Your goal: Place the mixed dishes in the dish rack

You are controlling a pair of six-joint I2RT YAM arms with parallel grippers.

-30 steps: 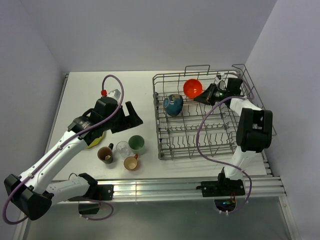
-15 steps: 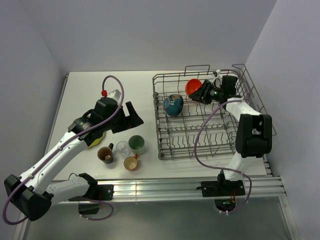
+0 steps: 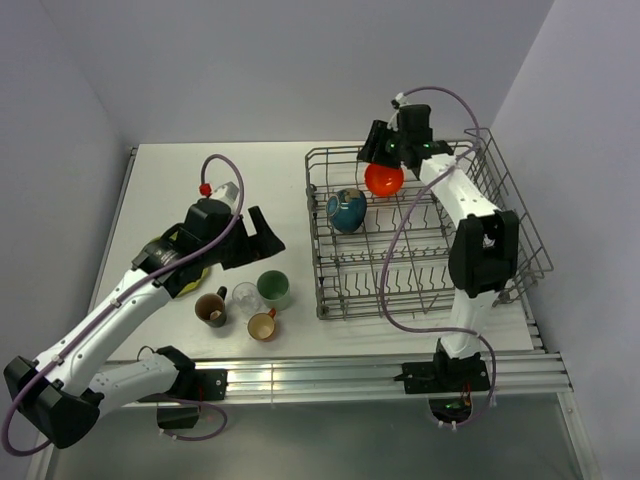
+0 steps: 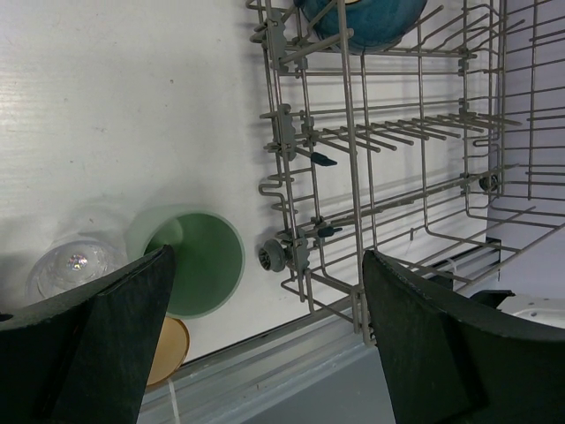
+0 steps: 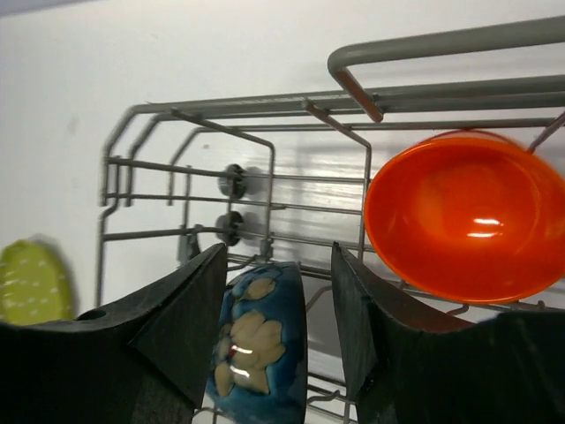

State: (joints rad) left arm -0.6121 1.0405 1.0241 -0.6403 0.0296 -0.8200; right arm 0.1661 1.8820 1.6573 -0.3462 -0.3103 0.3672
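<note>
The orange-red bowl's rim is below my right gripper, outside its open fingers, so my right gripper needs to go lower and tip its open fingers down to straddle the edge by the blue bowl.
The grey wire dish rack (image 3: 500,200) stands on the right of the table. In it are an orange-red bowl (image 3: 384,180) near the back and a blue flowered bowl (image 3: 347,209) on its edge. My right gripper (image 3: 378,150) hangs open above the back rim, just over the orange-red bowl (image 5: 459,216); the blue bowl (image 5: 265,344) shows below between its empty fingers (image 5: 177,309). My left gripper (image 3: 262,232) is wide open over the table left of the rack, above a pale green cup (image 4: 190,261), a clear glass (image 4: 75,261) and a small orange cup (image 4: 163,349).
A dark brown mug (image 3: 211,308) stands beside the glass. A yellow-green plate (image 5: 31,283) lies further left, mostly under my left arm in the top view. Walls close the table at the back and right. An aluminium rail (image 3: 330,375) runs along the near edge.
My right gripper has opened, letting go of the orange-red bowl, and has risen and swung to the rack's back rim. The bowl stays in the rack. The left arm barely shifted.
</note>
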